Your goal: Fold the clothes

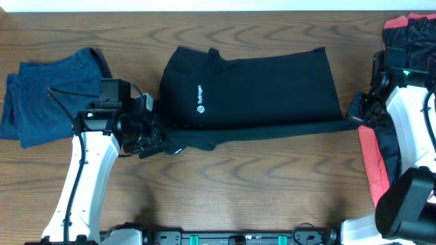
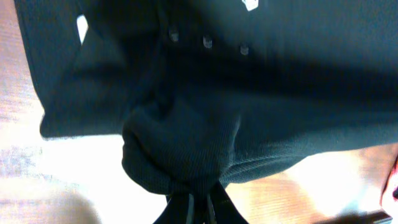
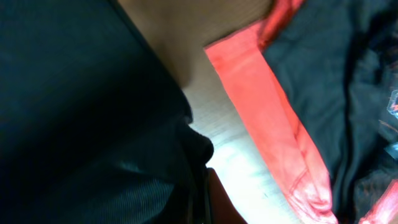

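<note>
The shirt's near edge hangs raised off the table: I will lower my right gripper outward and toward the logo, laying the shirt's corner onto the shirt (image 1: pixel 259 85), and open.
A black polo shirt (image 1: pixel 259 85) with a small white logo lies spread across the middle of the table, its near edge pulled into a thin fold. My left gripper (image 1: pixel 158 141) is shut on the shirt's near left corner; the bunched cloth (image 2: pixel 180 158) fills the left wrist view. My right gripper (image 1: pixel 355 114) is shut on the shirt's near right corner, and the black cloth (image 3: pixel 93 124) is pinched between its fingers in the right wrist view.
A folded blue garment (image 1: pixel 51 95) lies at the far left. A red and black garment (image 1: pixel 402 30) is heaped at the right edge, running down beside the right arm (image 3: pixel 267 106). Bare wood table (image 1: pixel 259 184) lies in front.
</note>
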`<state>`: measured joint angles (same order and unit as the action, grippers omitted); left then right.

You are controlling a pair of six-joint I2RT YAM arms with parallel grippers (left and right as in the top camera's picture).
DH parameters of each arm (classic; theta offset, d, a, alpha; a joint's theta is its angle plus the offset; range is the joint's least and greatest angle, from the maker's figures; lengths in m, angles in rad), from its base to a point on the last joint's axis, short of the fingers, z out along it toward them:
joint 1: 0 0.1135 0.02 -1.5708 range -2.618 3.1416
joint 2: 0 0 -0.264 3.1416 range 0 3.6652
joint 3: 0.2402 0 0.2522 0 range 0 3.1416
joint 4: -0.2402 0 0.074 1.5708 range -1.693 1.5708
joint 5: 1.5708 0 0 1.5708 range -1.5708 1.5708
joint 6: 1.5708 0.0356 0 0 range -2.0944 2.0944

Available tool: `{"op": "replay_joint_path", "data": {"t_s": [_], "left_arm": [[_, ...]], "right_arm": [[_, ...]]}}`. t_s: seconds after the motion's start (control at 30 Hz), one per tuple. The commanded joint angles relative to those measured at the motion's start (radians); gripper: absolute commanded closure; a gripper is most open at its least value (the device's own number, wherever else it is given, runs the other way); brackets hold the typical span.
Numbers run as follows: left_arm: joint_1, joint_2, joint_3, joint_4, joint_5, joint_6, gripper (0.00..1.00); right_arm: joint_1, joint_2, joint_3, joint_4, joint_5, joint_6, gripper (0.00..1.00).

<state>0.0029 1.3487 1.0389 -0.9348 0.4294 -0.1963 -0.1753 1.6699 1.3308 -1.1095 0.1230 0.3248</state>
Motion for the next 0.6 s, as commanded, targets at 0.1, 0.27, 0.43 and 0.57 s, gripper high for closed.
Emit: {"op": "replay_joint_path", "data": {"t_s": [0.1, 0.27, 0.43, 0.57], "left_arm": [[0.003, 0.062, -0.002, 0.072, -0.022, -0.040, 0.94], [0.003, 0.130, -0.002, 0.113, -0.023, -0.042, 0.94], [0.003, 0.187, -0.002, 0.161, -0.023, -0.042, 0.94], [0.003, 0.221, -0.002, 0.208, -0.023, -0.042, 0.94]], "right_arm": [[0.002, 0.016, -0.004, 0.066, -0.028, -0.027, 0.99], [0.024, 0.018, -0.005, 0.105, -0.033, -0.027, 0.99], [0.046, 0.018, -0.009, 0.142, -0.034, -0.027, 0.99], [0.050, 0.018, -0.034, 0.185, -0.034, -0.026, 0.99]]}}
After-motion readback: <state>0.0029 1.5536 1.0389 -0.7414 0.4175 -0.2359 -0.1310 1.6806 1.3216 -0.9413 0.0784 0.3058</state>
